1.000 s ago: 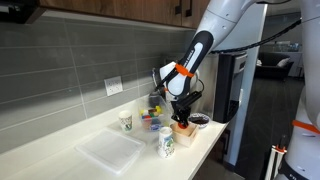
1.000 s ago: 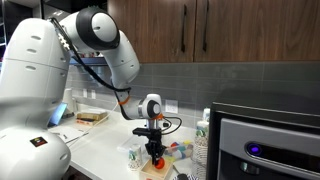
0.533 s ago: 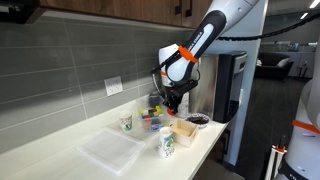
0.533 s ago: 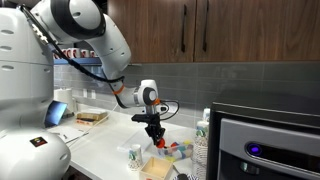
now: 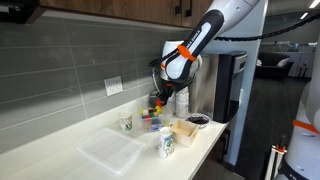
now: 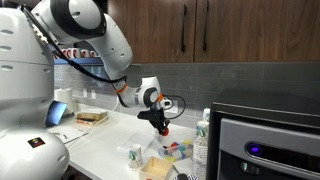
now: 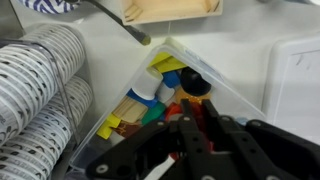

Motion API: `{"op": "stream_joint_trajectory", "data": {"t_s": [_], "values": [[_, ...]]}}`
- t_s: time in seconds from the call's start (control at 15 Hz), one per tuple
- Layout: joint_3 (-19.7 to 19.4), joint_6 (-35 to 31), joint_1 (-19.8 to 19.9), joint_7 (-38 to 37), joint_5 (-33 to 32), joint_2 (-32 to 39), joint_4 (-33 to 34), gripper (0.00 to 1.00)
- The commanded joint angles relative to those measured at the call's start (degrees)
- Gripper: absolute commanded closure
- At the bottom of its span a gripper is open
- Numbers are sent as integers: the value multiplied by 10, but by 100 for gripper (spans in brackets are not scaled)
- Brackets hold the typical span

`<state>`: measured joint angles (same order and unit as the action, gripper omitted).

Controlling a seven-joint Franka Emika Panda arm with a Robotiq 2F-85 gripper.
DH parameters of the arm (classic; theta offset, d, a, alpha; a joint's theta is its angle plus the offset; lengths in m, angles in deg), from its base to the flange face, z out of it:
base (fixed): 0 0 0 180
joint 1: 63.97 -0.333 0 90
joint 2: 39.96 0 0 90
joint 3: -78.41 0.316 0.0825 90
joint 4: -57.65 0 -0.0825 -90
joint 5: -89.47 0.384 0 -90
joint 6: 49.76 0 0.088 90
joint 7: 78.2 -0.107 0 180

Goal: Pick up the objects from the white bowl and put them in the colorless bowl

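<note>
My gripper is still above the colorless bowl, so it needs to go down toward the toy pieces in the colorless bowl point(image 7: 168, 99) to let go of the red piece.
My gripper point(image 5: 158, 101) hangs above the colorless bowl point(image 5: 150, 121), which holds several coloured toy pieces. In the wrist view the fingers point(image 7: 186, 125) stand close together with a small red piece point(image 7: 204, 135) between them, over the bowl's clear wall point(image 7: 225, 90). The pale wooden box point(image 5: 183, 130) sits on the counter beside it, toward the counter's edge. It shows at the top of the wrist view point(image 7: 170, 8), where the part I see looks empty. In an exterior view my gripper point(image 6: 163, 128) is above and left of the colorless bowl point(image 6: 178, 150), with the pale wooden box point(image 6: 155, 168) in front.
A dark round dish point(image 5: 199, 120) lies beyond the pale wooden box. Two paper cups point(image 5: 126, 122) point(image 5: 166, 142) stand nearby. A flat translucent tray point(image 5: 110, 152) lies on the counter. Stacked ribbed white cups point(image 7: 40, 80) stand beside the colorless bowl. The wall is close behind.
My gripper was low at the pale wooden box a second ago. It has risen and moved across to above the colorless bowl.
</note>
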<state>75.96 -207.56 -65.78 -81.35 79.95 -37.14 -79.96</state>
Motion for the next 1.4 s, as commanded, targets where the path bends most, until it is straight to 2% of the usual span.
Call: {"op": "stream_joint_trajectory", "data": {"t_s": [0.0,0.07,0.13,0.2,0.73,0.87,0.93,1.33], "values": [[17,-68,16,93,79,49,16,96],[24,-85,20,114,102,62,20,96],[32,-96,25,131,118,70,22,60],[42,-105,32,149,134,77,23,59],[95,-146,76,236,209,81,20,0],[90,-146,79,230,203,79,18,0],[69,-130,69,202,182,79,19,0],[30,-123,62,164,129,82,16,0]]}}
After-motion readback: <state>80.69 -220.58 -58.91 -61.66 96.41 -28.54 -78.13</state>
